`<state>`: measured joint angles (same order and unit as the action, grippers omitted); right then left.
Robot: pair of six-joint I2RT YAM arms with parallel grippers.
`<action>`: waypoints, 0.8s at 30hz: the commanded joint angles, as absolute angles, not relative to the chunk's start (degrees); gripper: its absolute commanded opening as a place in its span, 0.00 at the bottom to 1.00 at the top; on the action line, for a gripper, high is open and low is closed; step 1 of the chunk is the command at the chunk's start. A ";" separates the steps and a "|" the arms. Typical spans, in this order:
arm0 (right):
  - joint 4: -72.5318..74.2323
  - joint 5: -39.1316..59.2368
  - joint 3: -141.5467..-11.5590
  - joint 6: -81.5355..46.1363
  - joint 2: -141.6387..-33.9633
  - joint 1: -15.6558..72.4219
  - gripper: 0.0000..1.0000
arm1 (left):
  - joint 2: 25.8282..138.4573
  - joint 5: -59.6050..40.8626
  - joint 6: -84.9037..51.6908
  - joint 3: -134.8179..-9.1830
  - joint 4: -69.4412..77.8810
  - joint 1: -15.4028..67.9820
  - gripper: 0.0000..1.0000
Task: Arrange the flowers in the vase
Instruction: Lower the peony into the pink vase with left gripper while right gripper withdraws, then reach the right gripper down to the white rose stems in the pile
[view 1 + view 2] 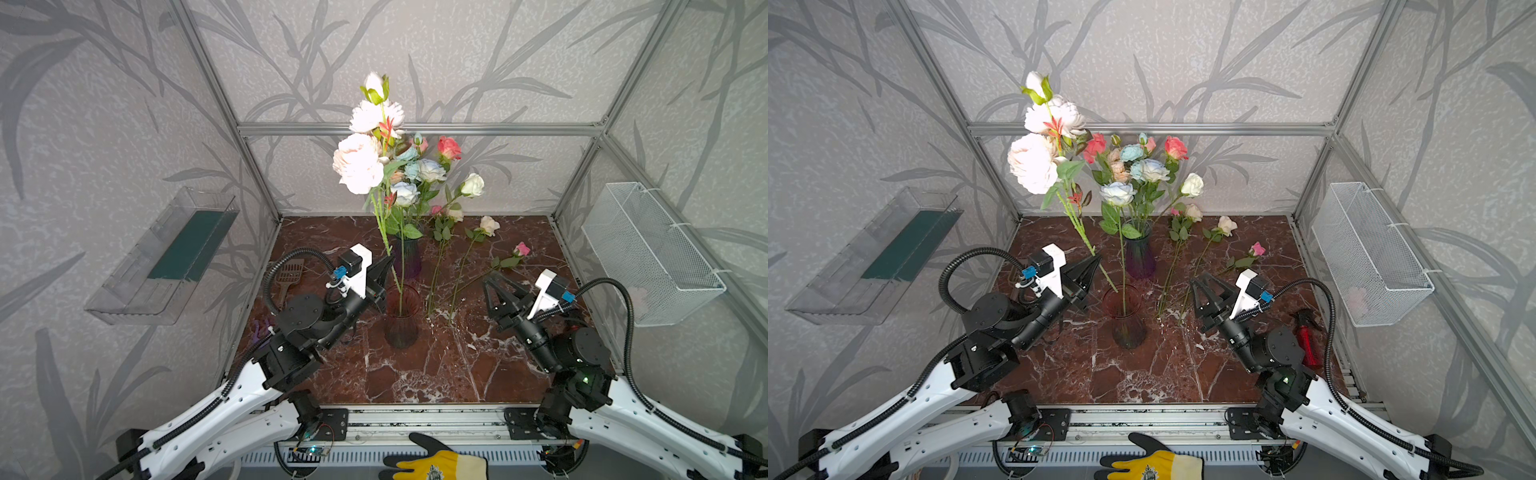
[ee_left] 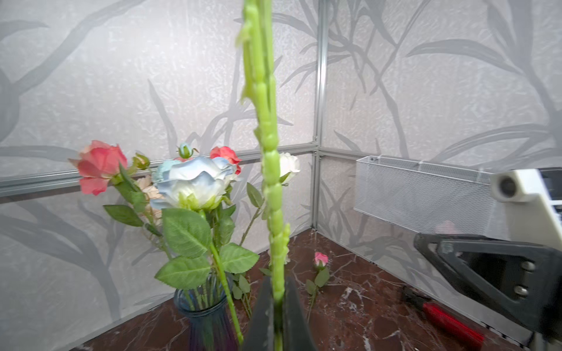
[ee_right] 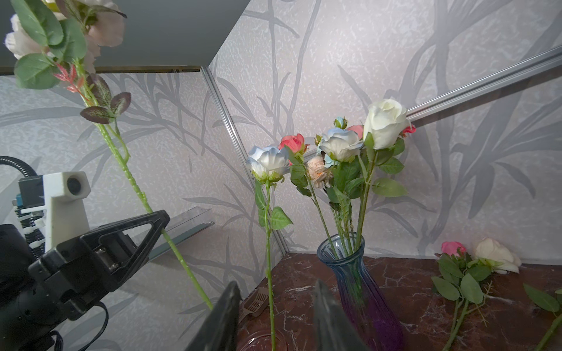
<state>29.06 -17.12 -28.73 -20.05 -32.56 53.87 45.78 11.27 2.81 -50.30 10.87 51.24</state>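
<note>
The thick green stem's lower end hangs at the reddish vase's rim, so the left gripper next needs to lower the stem down through the reddish vase's opening and let go of it.
A clear reddish vase stands mid-table, and one pale blue rose stands in it on a thin stem. Behind it, a blue-purple vase holds several flowers. My left gripper is shut on the thick green stem of a tall spray with large cream-peach heads. The stem's lower end hangs at the reddish vase's rim. My right gripper is open and empty, to the right of that vase and apart from the blue rose's stem. Four loose flowers lie behind it.
A white mesh basket hangs on the right wall and a clear tray on the left wall. A brown scoop lies behind the left arm, and a red spray bottle beside the right arm. An empty glove rests at the front rail.
</note>
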 commanded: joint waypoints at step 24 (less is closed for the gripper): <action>26.11 -20.96 -27.69 -18.90 -32.49 54.23 0.42 | 46.00 16.51 -10.53 -33.63 13.74 50.14 0.15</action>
<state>25.30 -19.75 -28.14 -19.42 -32.42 53.89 47.59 16.71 -8.67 -34.15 13.67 50.46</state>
